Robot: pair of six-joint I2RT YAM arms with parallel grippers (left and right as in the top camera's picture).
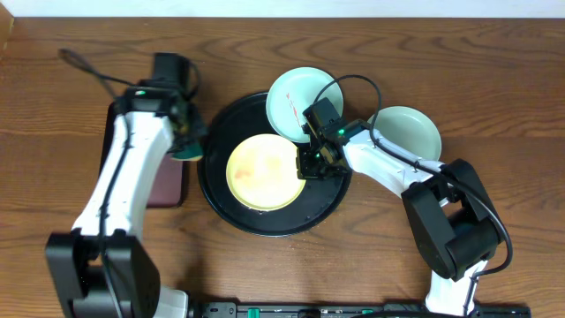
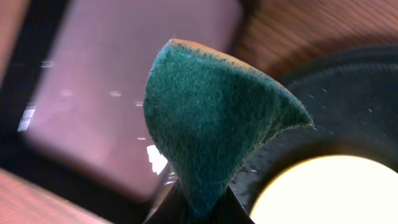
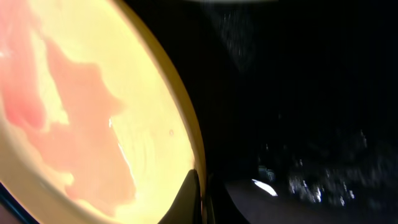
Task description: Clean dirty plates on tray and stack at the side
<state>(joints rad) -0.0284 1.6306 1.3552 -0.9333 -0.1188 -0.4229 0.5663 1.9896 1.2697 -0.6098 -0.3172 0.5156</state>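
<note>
The plate in my right gripper goes up, over the second mint-blue plate [image 1: 409, 131] and down for release next. That lies to the gripper's right in the overhead view.
The pale yellow plate [image 1: 264, 171] lies in the black round tray [image 1: 221, 199] and carries reddish smears [image 3: 68, 118]. My right gripper [image 1: 309, 164] is shut on the yellow plate's right rim [image 3: 198, 186]. One mint-blue plate [image 1: 294, 95] with a thin red smear leans on the tray's far rim. A second mint-blue plate [image 1: 408, 134] lies on the table to the right. My left gripper [image 1: 188, 141] is shut on a green sponge [image 2: 211, 124] and holds it above the tray's left edge, beside the yellow plate [image 2: 329, 193].
A rectangular dark maroon tray [image 1: 165, 184] lies left of the black tray, under my left arm; it fills the left part of the left wrist view's background [image 2: 112, 93]. A black cable [image 1: 88, 69] runs along my left arm.
</note>
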